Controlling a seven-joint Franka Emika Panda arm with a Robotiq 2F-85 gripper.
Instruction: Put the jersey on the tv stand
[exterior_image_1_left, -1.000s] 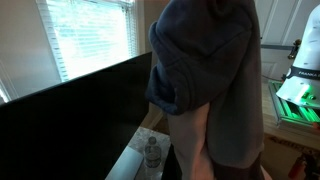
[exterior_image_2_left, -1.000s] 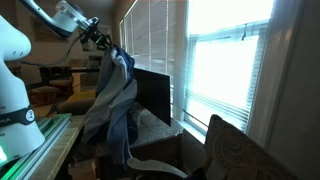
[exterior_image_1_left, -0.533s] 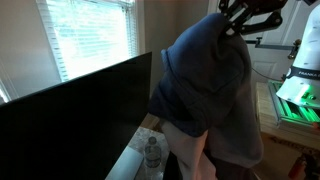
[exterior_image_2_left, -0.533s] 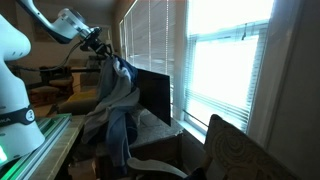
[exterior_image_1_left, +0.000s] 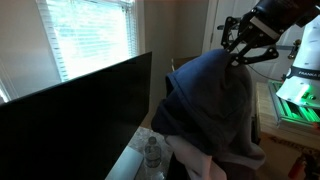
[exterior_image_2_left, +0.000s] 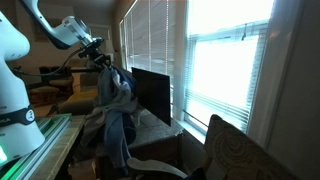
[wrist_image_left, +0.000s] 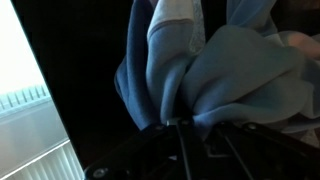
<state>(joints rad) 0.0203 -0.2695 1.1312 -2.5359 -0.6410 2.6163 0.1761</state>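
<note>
The robot should lower its gripper next and tip it down toward the jersey's lower folds below it by the stand, because the held top still hangs high.
The blue-grey jersey (exterior_image_1_left: 210, 105) hangs in a bunch from my gripper (exterior_image_1_left: 240, 55), with a paler pinkish inner side showing at its lower end (exterior_image_1_left: 195, 162). It also shows in an exterior view (exterior_image_2_left: 115, 105), hanging from the gripper (exterior_image_2_left: 103, 62), and in the wrist view (wrist_image_left: 210, 70), pinched at the fingertips (wrist_image_left: 180, 122). The gripper is shut on the fabric. The pale tv stand (exterior_image_1_left: 125, 160) shows only as a strip under the jersey's left side. The jersey's lower part sits low, by the stand.
A large black tv screen (exterior_image_1_left: 70, 115) stands on the stand, close to the jersey; it also shows in an exterior view (exterior_image_2_left: 152, 95). A clear bottle (exterior_image_1_left: 152, 152) sits on the stand. Bright blinded windows (exterior_image_2_left: 225, 70) lie behind. A table with green glow (exterior_image_1_left: 295, 100) is nearby.
My gripper has come down and moved away from the tv screen, bringing the jersey lower; the fabric now bunches and piles up at its lower end.
</note>
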